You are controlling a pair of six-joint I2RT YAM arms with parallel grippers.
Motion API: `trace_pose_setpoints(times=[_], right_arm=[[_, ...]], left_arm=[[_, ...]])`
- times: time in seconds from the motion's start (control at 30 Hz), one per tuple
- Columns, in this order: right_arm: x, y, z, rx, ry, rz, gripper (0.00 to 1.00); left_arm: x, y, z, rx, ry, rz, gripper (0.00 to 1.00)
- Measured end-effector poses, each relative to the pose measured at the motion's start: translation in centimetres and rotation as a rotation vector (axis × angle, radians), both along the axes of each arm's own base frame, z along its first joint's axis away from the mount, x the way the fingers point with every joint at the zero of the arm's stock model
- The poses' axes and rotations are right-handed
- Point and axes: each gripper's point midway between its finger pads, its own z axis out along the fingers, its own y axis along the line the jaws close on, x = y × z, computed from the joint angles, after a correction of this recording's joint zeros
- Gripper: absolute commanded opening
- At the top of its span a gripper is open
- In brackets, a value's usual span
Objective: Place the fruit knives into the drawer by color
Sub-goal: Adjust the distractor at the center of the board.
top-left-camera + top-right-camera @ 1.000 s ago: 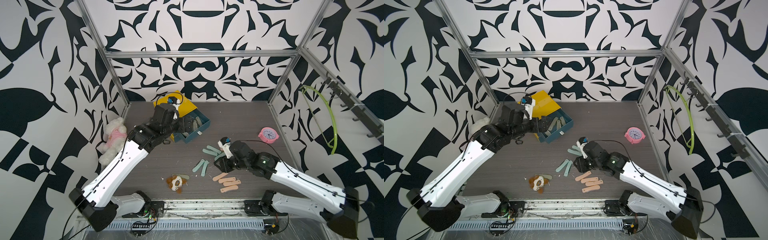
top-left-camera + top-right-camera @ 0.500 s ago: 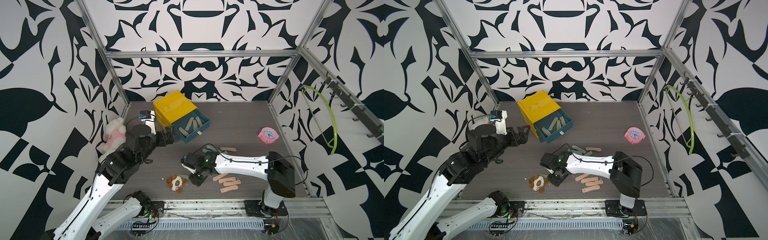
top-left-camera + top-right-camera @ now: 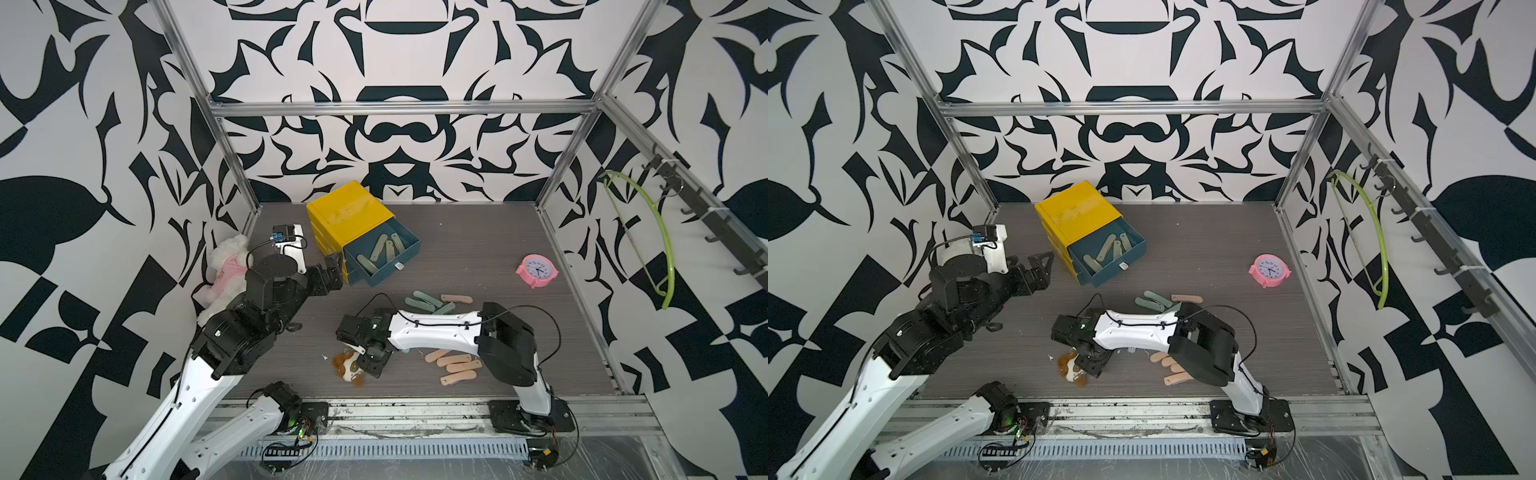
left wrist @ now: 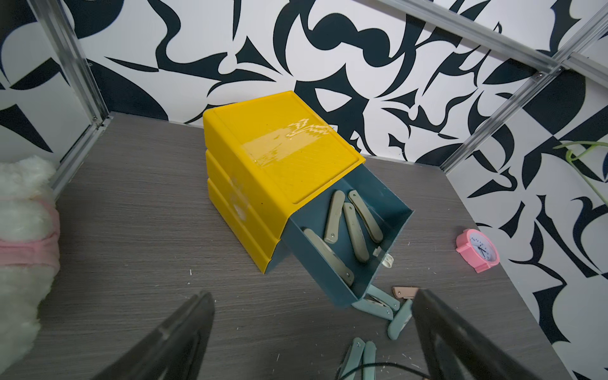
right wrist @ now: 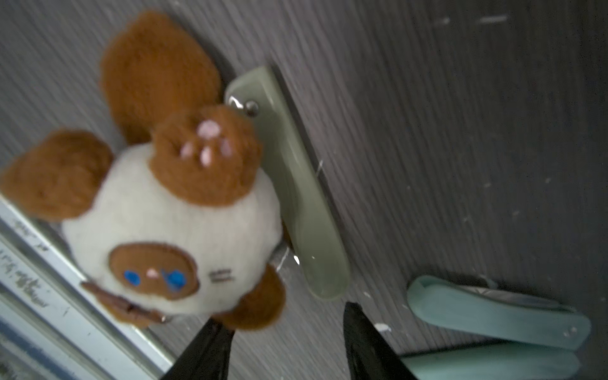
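My right gripper lowers onto the olive knife's rounded end (image 5: 326, 276) next, below and just beyond its fingers, because that end sticks out clear of the toy.
The yellow cabinet's teal drawer (image 3: 409, 245) (image 3: 1136, 249) (image 4: 306, 263) stands pulled out, with several olive fruit knives (image 3: 379, 248) (image 4: 355, 230) inside. My left gripper (image 3: 332, 274) (image 3: 1044, 266) (image 4: 314, 296) hangs open and empty, left of the drawer. Teal knives (image 3: 424, 300) (image 3: 1152, 300) (image 4: 375, 304) and one peach knife (image 3: 456, 298) lie mid-table. Several peach knives (image 3: 457, 365) (image 3: 1177, 377) lie nearer the front. My right gripper (image 3: 372, 361) (image 3: 1090, 365) (image 5: 283, 316) is open and low beside the brown-and-white plush toy (image 3: 348, 365) (image 5: 171, 210). An olive knife (image 5: 296, 184) lies against the toy, just beyond the fingertips.
A pink alarm clock (image 3: 537, 271) stands at the right. A white plush in pink (image 3: 226, 270) leans at the left wall behind my left arm. A green hanger (image 3: 660, 249) hangs on the right wall. The metal front rail (image 5: 65, 296) runs close to the brown toy.
My left arm has drawn back from over the drawer to its left. My right gripper has swung from the teal knives to the brown toy at the front, and its jaws have widened.
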Motion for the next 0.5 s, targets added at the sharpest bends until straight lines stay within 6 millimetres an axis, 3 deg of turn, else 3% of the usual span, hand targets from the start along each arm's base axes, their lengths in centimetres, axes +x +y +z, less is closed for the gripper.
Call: trace_pose_setpoints(times=[0.27, 0.5], right_arm=[[1.6, 3.2, 1.0, 0.079, -0.039, 0.0, 0.57], [2.5, 1.9, 0.6, 0.068, -0.025, -0.027, 0.54]], left_arm=[[0.0, 0.3, 0.1, 0.014, -0.008, 0.011, 0.99], [0.0, 0.4, -0.1, 0.019, -0.005, 0.013, 0.99]])
